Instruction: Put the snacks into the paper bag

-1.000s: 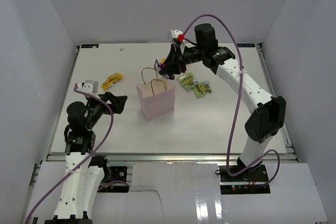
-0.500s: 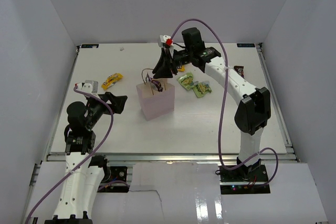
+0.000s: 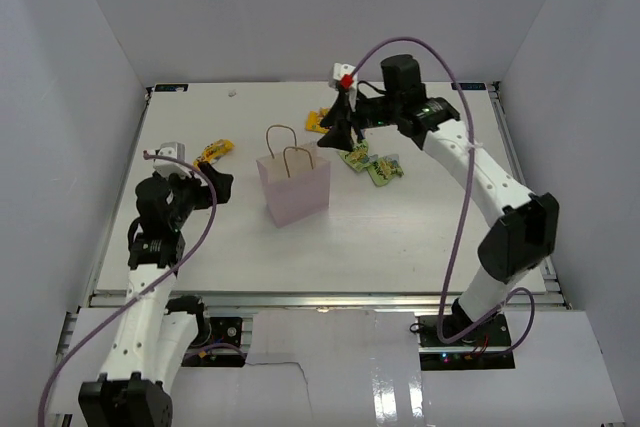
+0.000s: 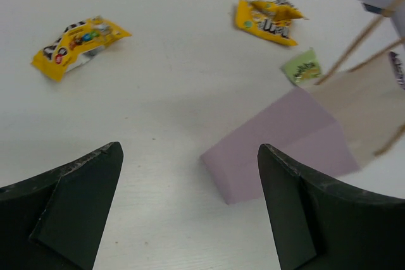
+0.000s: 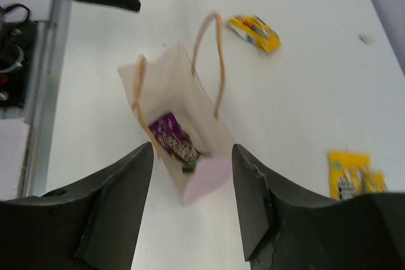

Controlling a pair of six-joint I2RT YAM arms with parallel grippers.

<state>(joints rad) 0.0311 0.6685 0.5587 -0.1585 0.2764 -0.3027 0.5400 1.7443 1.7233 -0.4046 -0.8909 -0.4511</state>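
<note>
I will move my left gripper outward and down onto the middle of the nearest yellow snack packet (image 3: 214,152) (image 4: 80,47) next, and turn the gripper to straddle the packet's narrow width, as the packet lies slantwise.
The pale pink paper bag (image 3: 293,187) stands upright mid-table, its cord handles up. The right wrist view looks down into the bag (image 5: 190,102), where a dark purple snack (image 5: 174,138) lies at the bottom. My right gripper (image 3: 332,137) is open and empty, above the table just right of and behind the bag; its jaws (image 5: 193,200) frame the bag's mouth. My left gripper (image 3: 218,185) is open and empty, left of the bag (image 4: 304,137). Yellow packets lie at far left (image 3: 213,153) and behind the bag (image 3: 318,122). Lime-green snacks (image 3: 355,157) lie right of the bag.
A second green packet (image 3: 385,170) lies beside the first. The left wrist view shows a yellow packet (image 4: 77,37) at left, another (image 4: 269,17) farther back, and a green one (image 4: 302,67) by the bag. White walls enclose the table on three sides.
My right gripper was over the bag holding a purple packet; it has released it into the bag and drawn back to the right. My left arm has moved slightly toward the yellow packet at far left.
</note>
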